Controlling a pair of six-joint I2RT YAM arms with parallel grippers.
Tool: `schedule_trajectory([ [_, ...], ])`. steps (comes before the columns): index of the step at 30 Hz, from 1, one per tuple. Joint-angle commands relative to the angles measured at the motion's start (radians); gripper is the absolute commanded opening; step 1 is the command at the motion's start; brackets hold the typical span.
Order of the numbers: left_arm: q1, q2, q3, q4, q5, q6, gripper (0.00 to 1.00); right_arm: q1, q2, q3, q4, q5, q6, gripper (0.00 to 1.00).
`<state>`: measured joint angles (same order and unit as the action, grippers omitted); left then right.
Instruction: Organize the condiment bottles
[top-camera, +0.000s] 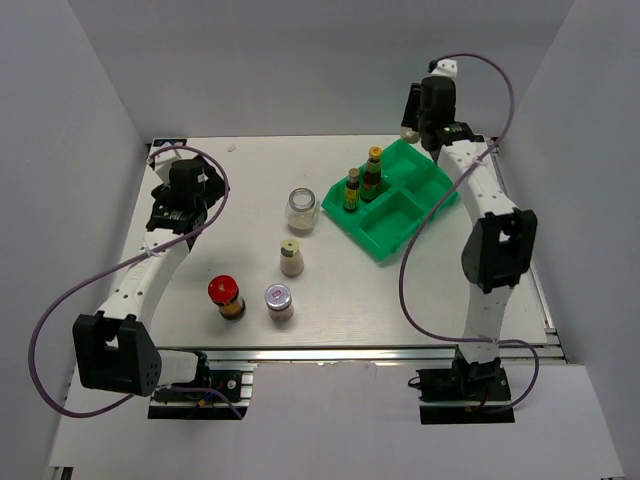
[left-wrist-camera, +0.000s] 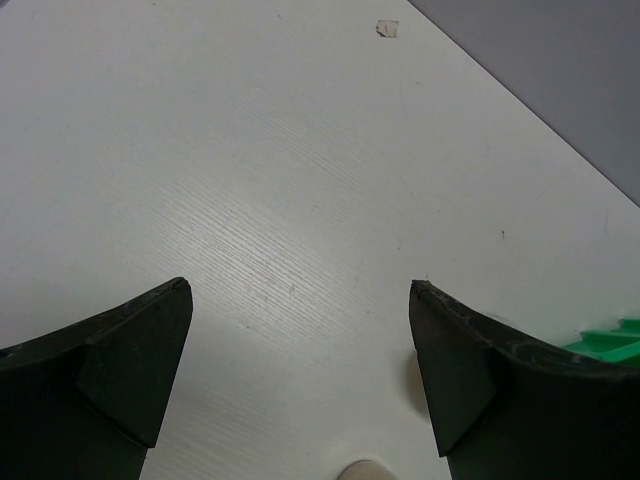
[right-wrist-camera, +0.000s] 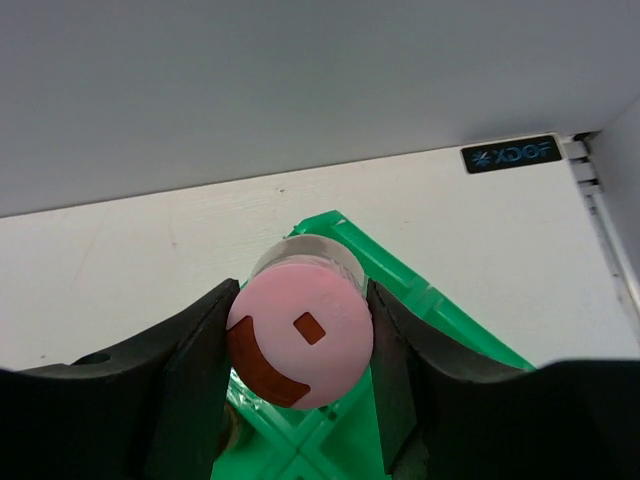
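Note:
The green tray's far section beside the dark yellow-capped bottles is empty, so my right gripper will bring the pink-capped shaker (right-wrist-camera: 300, 335) down into it next.
Two dark yellow-capped bottles (top-camera: 352, 190) (top-camera: 373, 172) stand in the left compartment of the green tray (top-camera: 425, 195). On the table stand a wide clear glass jar (top-camera: 302, 210), a yellow-green-capped shaker (top-camera: 291, 258), a red-lidded dark jar (top-camera: 226, 297) and a silver-lidded jar (top-camera: 279, 302). My right gripper (top-camera: 420, 128) is shut on the pink-capped shaker (right-wrist-camera: 300, 335) and holds it above the tray's far corner (right-wrist-camera: 400, 285). My left gripper (top-camera: 175, 205) is open and empty over bare table (left-wrist-camera: 300, 290), left of the jars.
Grey walls close in the table at the back and both sides. A small white scrap (left-wrist-camera: 387, 28) lies near the back edge. The tray's edge (left-wrist-camera: 610, 340) shows behind my left gripper's right finger. Cables loop beside both arms.

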<state>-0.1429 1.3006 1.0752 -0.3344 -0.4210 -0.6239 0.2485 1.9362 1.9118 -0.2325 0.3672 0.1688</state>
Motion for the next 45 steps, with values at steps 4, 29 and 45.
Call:
schedule_trajectory([
  [4,0.028,-0.011,0.028,0.017,0.011,0.018,0.98,-0.006,0.185,0.176,-0.09,-0.06,0.069,0.1],
  [29,0.049,0.026,0.017,0.009,0.062,0.007,0.98,-0.006,0.244,-0.02,-0.037,-0.159,0.144,0.77],
  [45,0.049,-0.096,0.009,-0.101,0.088,-0.017,0.98,0.141,-0.271,-0.222,-0.033,-0.041,-0.047,0.89],
])
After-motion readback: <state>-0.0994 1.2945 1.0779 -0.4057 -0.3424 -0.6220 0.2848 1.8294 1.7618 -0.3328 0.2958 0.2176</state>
